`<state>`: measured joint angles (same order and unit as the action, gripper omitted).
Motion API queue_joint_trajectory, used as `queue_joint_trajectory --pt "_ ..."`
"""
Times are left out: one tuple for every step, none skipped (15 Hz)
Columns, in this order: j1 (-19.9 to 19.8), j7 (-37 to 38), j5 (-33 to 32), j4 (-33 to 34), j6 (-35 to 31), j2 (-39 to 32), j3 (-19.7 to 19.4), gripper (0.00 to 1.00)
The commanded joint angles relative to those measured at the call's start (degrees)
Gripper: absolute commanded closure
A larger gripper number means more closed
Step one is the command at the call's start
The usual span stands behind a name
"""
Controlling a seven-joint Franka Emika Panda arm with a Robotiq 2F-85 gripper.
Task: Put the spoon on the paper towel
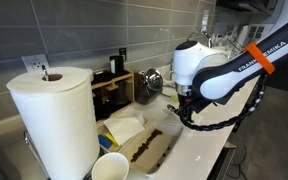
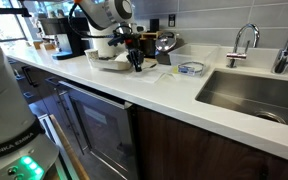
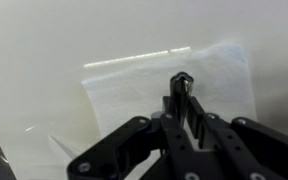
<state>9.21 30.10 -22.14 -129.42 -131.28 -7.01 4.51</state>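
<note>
My gripper still has the spoon [image 3: 182,95] hanging above the flat sheet, so next it will move down with a slight turn toward the middle of the paper towel and let go.
My gripper [image 3: 181,86] is shut on the spoon [image 3: 182,95]. Only a thin grey metal strip of the spoon shows between the fingertips. The gripper hangs just above the paper towel [image 3: 134,85], a flat white sheet lying on the white counter. In both exterior views the gripper [image 2: 137,62] [image 1: 187,108] points down at the counter, close to its surface. The paper towel shows faintly under it in an exterior view [image 2: 152,73].
A big white paper roll [image 1: 54,115] and a white cup [image 1: 110,167] stand near the camera. A folded white stack [image 1: 124,128] and a tray [image 1: 152,148] lie beside them. A sink [image 2: 254,95] with a faucet [image 2: 240,40], a clear rectangular plastic bin [image 2: 191,68] and a coffee machine [image 2: 74,40] are on the counter.
</note>
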Motion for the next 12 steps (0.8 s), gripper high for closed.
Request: queue_joint_trajectory --pt "-0.69 -1.37 -5.74 -1.65 -5.16 -0.52 -1.54 0.95" --pt "-0.91 -1.98 -6.76 -1.69 -6.62 -0.86 -1.98 0.95" --pt "-1.10 -3.12 -7.44 -1.57 -7.64 -1.14 -2.30 0.95" --pt "-1.31 -4.69 -7.66 -1.48 -8.67 -1.36 -2.56 0.95" --pt "-1.55 -6.52 -7.49 -1.47 -9.68 -1.58 -2.71 0.95" --pt "-1.78 -8.05 -7.05 -1.48 -10.56 -1.89 -2.81 0.95" --pt "-2.07 -9.92 -6.22 -1.53 -11.61 -2.18 -2.83 0.95" --pt "-2.21 -11.15 -5.88 -1.47 -12.24 -2.52 -2.90 0.95" --pt "-2.29 -12.11 -5.80 -1.41 -12.77 -2.81 -2.98 0.95" --pt "-2.47 -13.50 -5.14 -1.34 -13.36 -3.22 -2.98 0.95" --pt "-2.50 -14.40 -5.00 -1.25 -13.62 -3.58 -3.02 0.95" --pt "-2.52 -14.84 -4.90 -1.09 -13.57 -3.94 -3.09 0.95"
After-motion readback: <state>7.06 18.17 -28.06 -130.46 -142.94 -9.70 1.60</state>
